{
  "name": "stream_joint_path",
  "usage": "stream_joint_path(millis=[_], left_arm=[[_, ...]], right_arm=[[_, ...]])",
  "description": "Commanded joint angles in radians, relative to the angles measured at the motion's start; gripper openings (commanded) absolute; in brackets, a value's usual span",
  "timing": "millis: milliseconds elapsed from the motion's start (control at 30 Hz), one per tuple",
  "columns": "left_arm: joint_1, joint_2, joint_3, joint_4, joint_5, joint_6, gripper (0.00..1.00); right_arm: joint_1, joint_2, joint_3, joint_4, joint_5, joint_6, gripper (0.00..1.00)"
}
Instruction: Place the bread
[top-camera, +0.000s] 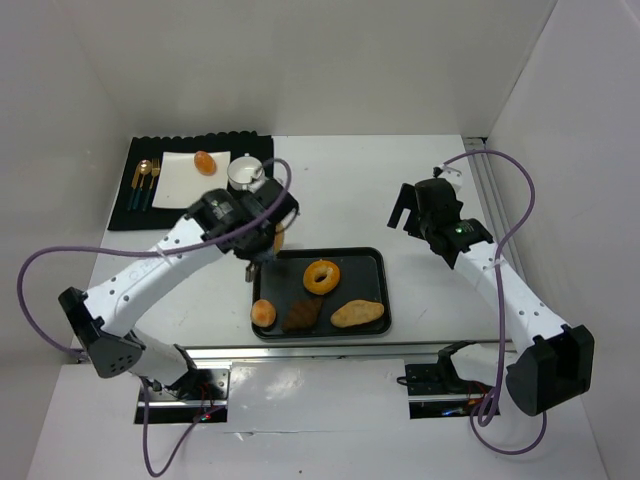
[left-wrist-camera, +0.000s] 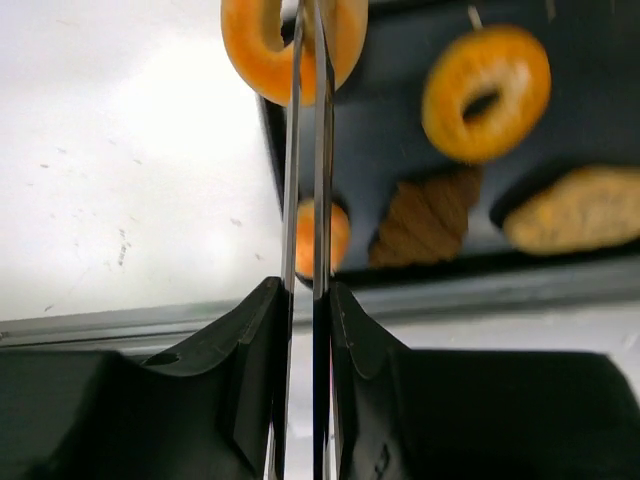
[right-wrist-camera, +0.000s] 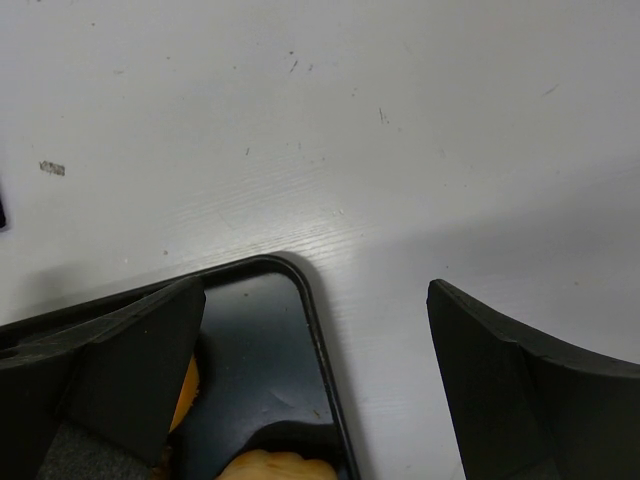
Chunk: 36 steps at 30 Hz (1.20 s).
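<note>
The plate's cutlery side (top-camera: 180, 183) is bare beside the bun, so next my left gripper should swing outward to it, left in the top view, then go down and let go.
A ring-shaped bread (left-wrist-camera: 252, 48) is pinched between the thin metal arms of a pair of tongs held in my left gripper (left-wrist-camera: 309, 40), which is shut on them. It hangs over the far-left corner of the black tray (left-wrist-camera: 395, 140), as the top view shows with the left gripper (top-camera: 272, 236) there. On the tray (top-camera: 384, 290) lie a second ring bread (top-camera: 321, 276), a round bun (top-camera: 263, 312), a brown croissant (top-camera: 301, 315) and an oval loaf (top-camera: 357, 314). My right gripper (top-camera: 405, 214) hovers open over the table beyond the tray's right side, holding nothing.
At the back left a black mat (top-camera: 125, 205) carries a white plate (top-camera: 185, 180) with a small bun (top-camera: 205, 162), cutlery (top-camera: 146, 180) and a metal cup (top-camera: 245, 172). White walls enclose the table. The right wrist view shows a tray corner (right-wrist-camera: 300, 275).
</note>
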Motion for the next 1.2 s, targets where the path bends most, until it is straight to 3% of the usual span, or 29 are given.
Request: stream_joint_path(millis=[0, 200, 333, 567, 700, 800, 933, 967, 1067, 1167], left_arm=[[0.207, -0.012, 0.077, 0.03, -0.105, 0.028, 0.0], [0.578, 0.066, 0.148, 0.288, -0.036, 0.145, 0.0], [0.736, 0.221, 0.244, 0.364, -0.068, 0.145, 0.0], [0.908, 0.509, 0.456, 0.412, 0.024, 0.191, 0.0], [0.948, 0.618, 0.516, 0.403, 0.09, 0.191, 0.01], [0.948, 0.639, 0.516, 0.426, 0.104, 0.191, 0.08], [0.925, 0.62, 0.484, 0.447, 0.095, 0.202, 0.25], [0.925, 0.596, 0.47, 0.457, 0.084, 0.202, 0.39], [0.905, 0.576, 0.436, 0.469, 0.073, 0.202, 0.5], [0.893, 0.539, 0.436, 0.458, 0.063, 0.202, 0.53]], right_arm=[[-0.006, -0.034, -0.01, 0.047, 0.009, 0.008, 0.99], [-0.006, -0.012, 0.003, 0.056, 0.0, -0.003, 0.99], [-0.006, 0.008, 0.003, 0.067, -0.009, -0.003, 0.99], [-0.006, 0.057, 0.021, 0.067, -0.009, -0.012, 0.99], [-0.006, 0.066, 0.021, 0.076, -0.009, -0.012, 0.99], [-0.006, 0.077, 0.041, 0.076, -0.009, -0.012, 0.99], [-0.006, 0.077, 0.041, 0.066, 0.001, -0.012, 0.99], [-0.006, 0.077, 0.041, 0.066, 0.001, -0.012, 0.99], [-0.006, 0.077, 0.041, 0.066, 0.001, -0.012, 0.99], [-0.006, 0.077, 0.041, 0.066, 0.001, -0.012, 0.99]])
